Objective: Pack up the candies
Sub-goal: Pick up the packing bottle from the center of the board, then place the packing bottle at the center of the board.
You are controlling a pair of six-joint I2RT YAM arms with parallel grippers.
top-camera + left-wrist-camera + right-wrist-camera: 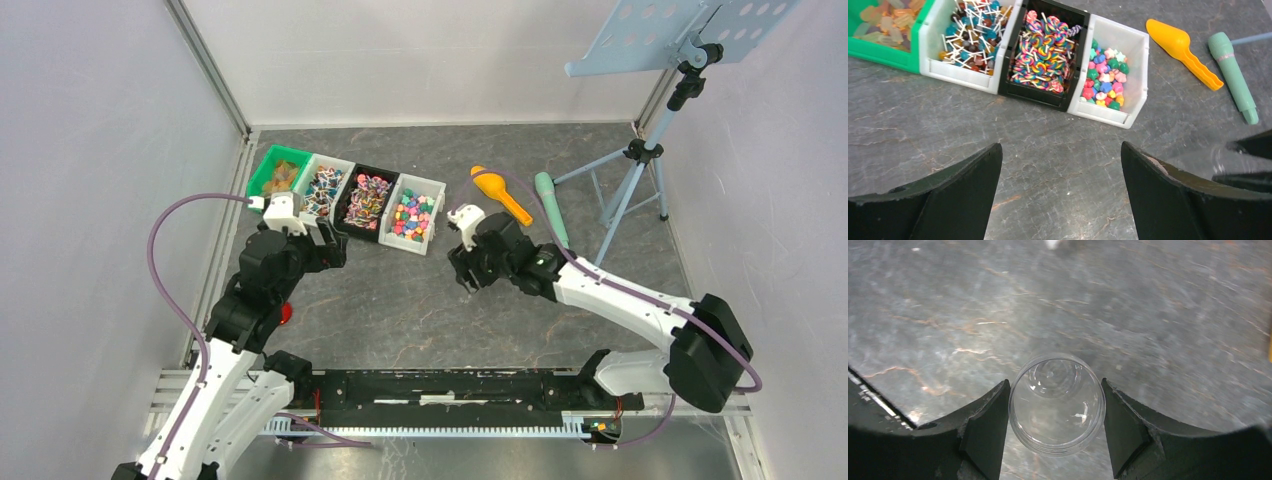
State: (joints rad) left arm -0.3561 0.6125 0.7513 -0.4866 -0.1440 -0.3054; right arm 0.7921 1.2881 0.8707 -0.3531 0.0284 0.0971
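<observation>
Next, my right gripper will shift the jar to the left in the top view, onto empty table in front of the candy bin [398,283], near the candies.
The candies [414,214] are small pink, green, yellow, blue and red sweets in the rightmost white bin [436,190] of a row of bins. They also show in the left wrist view [1104,82]. My left gripper [1060,150] is open and empty, above bare table in front of the bins; in the top view it [328,247] is near the black bin. My right gripper [1055,390] is shut on a clear empty jar [1057,405], its mouth facing the camera, one finger on each side. In the top view it [463,273] is right of the candy bin; the jar is hidden there.
A green bin [281,170], a white bin of stick sweets [326,187] and a black bin of lollipops [366,197] stand left of the candy bin. An orange scoop [500,193] and a teal tube [550,206] lie right. A red lid [287,313] peeks out under the left arm. A music stand [640,150] is back right.
</observation>
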